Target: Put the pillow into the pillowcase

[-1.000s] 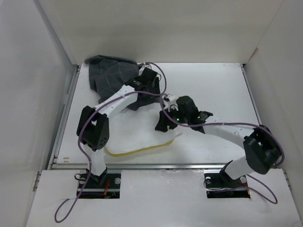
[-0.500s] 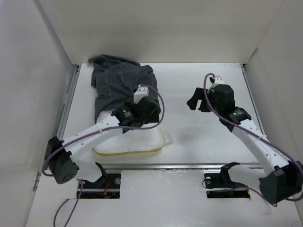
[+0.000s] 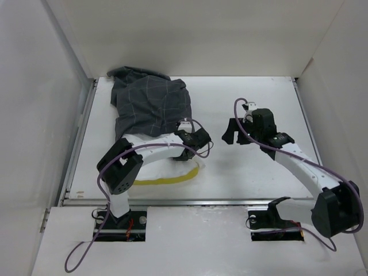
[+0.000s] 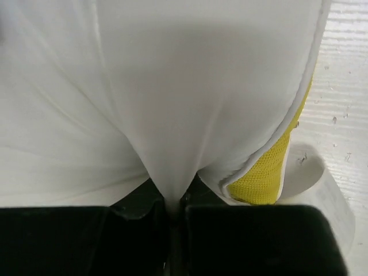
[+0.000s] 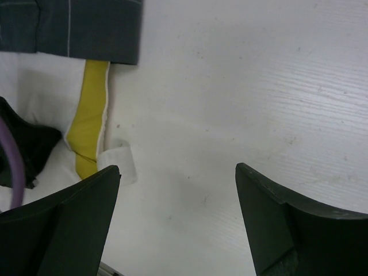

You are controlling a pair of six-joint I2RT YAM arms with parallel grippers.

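Observation:
The left gripper moves the pinched white fabric outward to the pillowcase's near hem (image 3: 180,117) next and releases it there, because this pillow end still lies uncovered.
The dark grey checked pillowcase (image 3: 152,106) lies crumpled at the table's back left, its lower edge over the pillow's top. In front of it lies the white pillow (image 3: 167,169), its yellow seam (image 3: 164,181) along the near edge. My left gripper (image 3: 198,144) sits at the pillow's right end. The left wrist view shows that gripper (image 4: 175,204) shut on a fold of white pillow (image 4: 172,115) fabric beside the yellow seam (image 4: 270,172). My right gripper (image 3: 233,132) hovers open over bare table to the right. Nothing lies between the jaws of the right gripper (image 5: 178,172).
White walls enclose the table (image 3: 259,103) on three sides, and a metal rail runs along its near edge. In the right wrist view the pillowcase's hem (image 5: 75,23), the pillow's yellow edge (image 5: 92,109) and a small white label tab (image 5: 123,164) lie left of the right gripper.
The left gripper has shut on the pillow's fabric at its right end, and the left arm has folded back over the pillow. The right gripper has moved right, away from the pillow, still open.

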